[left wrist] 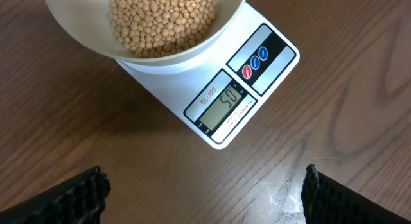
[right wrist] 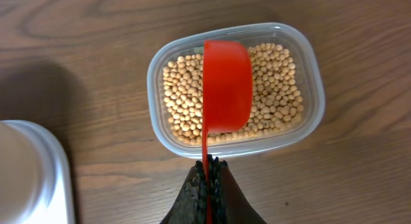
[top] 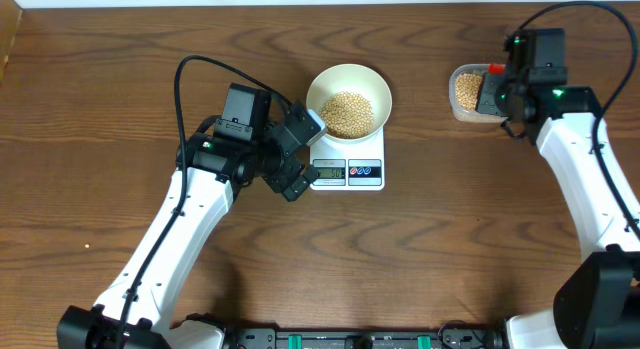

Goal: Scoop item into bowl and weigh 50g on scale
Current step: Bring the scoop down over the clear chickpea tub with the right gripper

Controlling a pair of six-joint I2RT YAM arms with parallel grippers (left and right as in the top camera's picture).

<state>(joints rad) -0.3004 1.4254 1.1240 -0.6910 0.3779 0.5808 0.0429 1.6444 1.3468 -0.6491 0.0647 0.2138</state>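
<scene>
The right gripper turns, lowers the scoop onto the tub's beans below it and releases the handle next, since the scale (top: 348,169) shows the asked weight.
The white bowl (top: 348,94) holds a heap of tan beans (top: 346,113) and stands on the white scale (top: 348,169). In the left wrist view the bowl (left wrist: 144,31) sits on the scale (left wrist: 225,89), whose display (left wrist: 226,101) reads about 50. My left gripper (top: 298,154) is open and empty just left of the scale; its fingers (left wrist: 205,192) frame bare table. My right gripper (right wrist: 209,172) is shut on the handle of a red scoop (right wrist: 226,86), held over the clear tub of beans (right wrist: 282,89). The tub also shows in the overhead view (top: 465,91).
The clear plastic tub stands at the back right of the brown wooden table (top: 120,109). A white rounded edge (right wrist: 29,176), probably the scale, shows at the lower left of the right wrist view.
</scene>
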